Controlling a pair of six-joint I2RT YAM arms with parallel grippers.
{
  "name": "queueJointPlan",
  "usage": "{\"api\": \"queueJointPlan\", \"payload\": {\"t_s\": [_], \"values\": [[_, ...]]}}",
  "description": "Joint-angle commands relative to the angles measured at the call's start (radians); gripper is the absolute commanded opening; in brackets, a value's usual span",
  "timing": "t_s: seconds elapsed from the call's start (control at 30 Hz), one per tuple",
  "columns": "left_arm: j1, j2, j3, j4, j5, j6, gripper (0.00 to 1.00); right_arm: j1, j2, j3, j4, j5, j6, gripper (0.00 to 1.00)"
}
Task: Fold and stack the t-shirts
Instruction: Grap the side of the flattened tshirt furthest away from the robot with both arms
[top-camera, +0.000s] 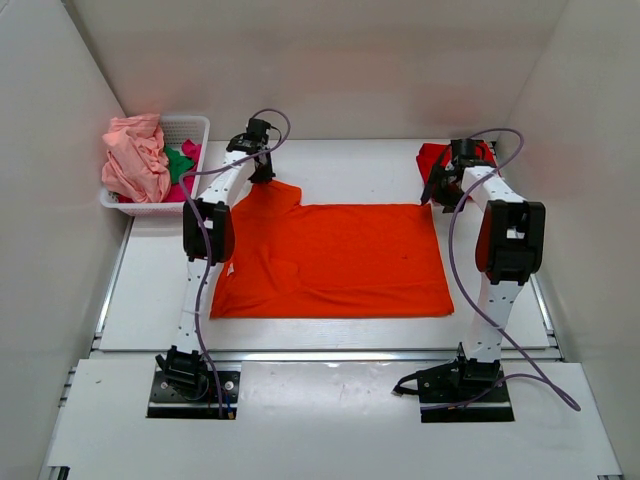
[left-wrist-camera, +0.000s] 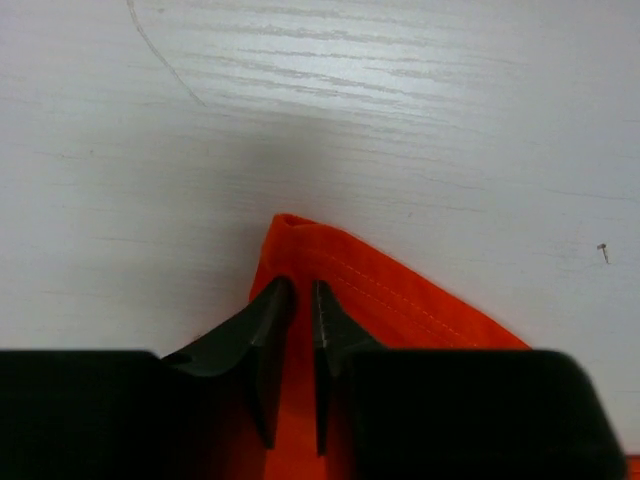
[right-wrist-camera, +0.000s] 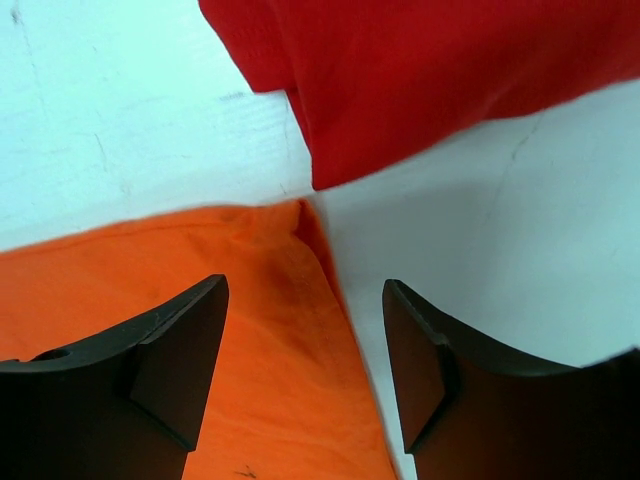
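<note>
Next, my right gripper eases down and outward and closes on the orange t-shirt's corner by the red t-shirt. That corner lies below and just outward of the open fingers, hence this move.
The bright orange t-shirt lies spread flat on the white table. My left gripper is at its far left sleeve corner, and the left wrist view shows the gripper shut on a fold of the orange cloth. My right gripper is at the shirt's far right corner. In the right wrist view this gripper is open and straddles the edge of the orange cloth without holding it. The red t-shirt lies just beyond that corner and also shows in the right wrist view.
A white mesh basket stands at the far left and holds a pale pink shirt, a green one and a magenta one. White walls close in the table on three sides.
</note>
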Motion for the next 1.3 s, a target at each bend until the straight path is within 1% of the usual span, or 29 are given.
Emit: {"api": "queueJointPlan", "payload": {"t_s": [0.0, 0.03, 0.07, 0.1, 0.23, 0.27, 0.37, 0.47, 0.63, 0.7, 0.73, 0.8, 1.0, 1.13, 1.2, 1.27], "values": [[0.023, 0.001, 0.04, -0.031, 0.041, -0.028, 0.27, 0.011, 0.026, 0.056, 0.014, 0.011, 0.016, 0.61], [0.024, 0.003, 0.041, -0.046, 0.04, -0.028, 0.12, 0.011, 0.024, 0.058, 0.014, 0.01, 0.016, 0.6], [0.021, -0.002, 0.04, -0.039, 0.044, -0.025, 0.02, 0.008, 0.025, 0.062, 0.005, 0.008, 0.019, 0.61], [0.018, -0.005, 0.037, -0.04, 0.035, -0.029, 0.0, 0.008, 0.027, 0.052, 0.016, 0.007, 0.017, 0.61], [0.011, -0.01, 0.035, -0.016, 0.015, -0.003, 0.0, -0.001, 0.025, 0.041, 0.025, 0.008, 0.017, 0.6], [0.006, -0.017, 0.034, -0.01, 0.015, -0.005, 0.0, 0.0, 0.022, 0.036, 0.025, 0.01, 0.02, 0.62], [0.0, -0.066, 0.014, 0.032, 0.053, -0.009, 0.0, -0.006, 0.028, 0.029, 0.039, 0.013, 0.019, 0.61], [-0.006, -0.143, -0.044, 0.088, 0.076, -0.01, 0.0, -0.01, 0.022, 0.027, 0.053, 0.025, 0.024, 0.61], [-0.003, -0.324, -0.251, 0.173, 0.106, -0.005, 0.0, -0.01, 0.042, 0.047, 0.057, 0.03, 0.034, 0.59], [-0.003, -0.379, -0.356, 0.214, 0.112, -0.003, 0.0, -0.003, 0.062, 0.061, 0.045, 0.034, 0.043, 0.54], [0.0, -0.416, -0.377, 0.225, 0.118, -0.002, 0.0, 0.0, 0.066, 0.061, 0.039, 0.037, 0.039, 0.52], [-0.002, -0.468, -0.458, 0.252, 0.127, -0.002, 0.0, 0.014, 0.082, 0.064, 0.042, 0.028, 0.05, 0.5], [0.0, -0.537, -0.552, 0.259, 0.147, 0.012, 0.0, 0.033, 0.114, 0.081, 0.039, 0.037, 0.051, 0.39], [-0.009, -0.586, -0.635, 0.279, 0.152, 0.021, 0.0, 0.029, 0.129, 0.11, 0.037, 0.03, 0.053, 0.38], [0.001, -0.625, -0.698, 0.288, 0.161, 0.024, 0.0, 0.031, 0.158, 0.139, 0.016, 0.028, 0.048, 0.27], [-0.002, -0.649, -0.738, 0.299, 0.156, 0.023, 0.0, 0.03, 0.172, 0.164, -0.002, 0.028, 0.04, 0.0]]}}
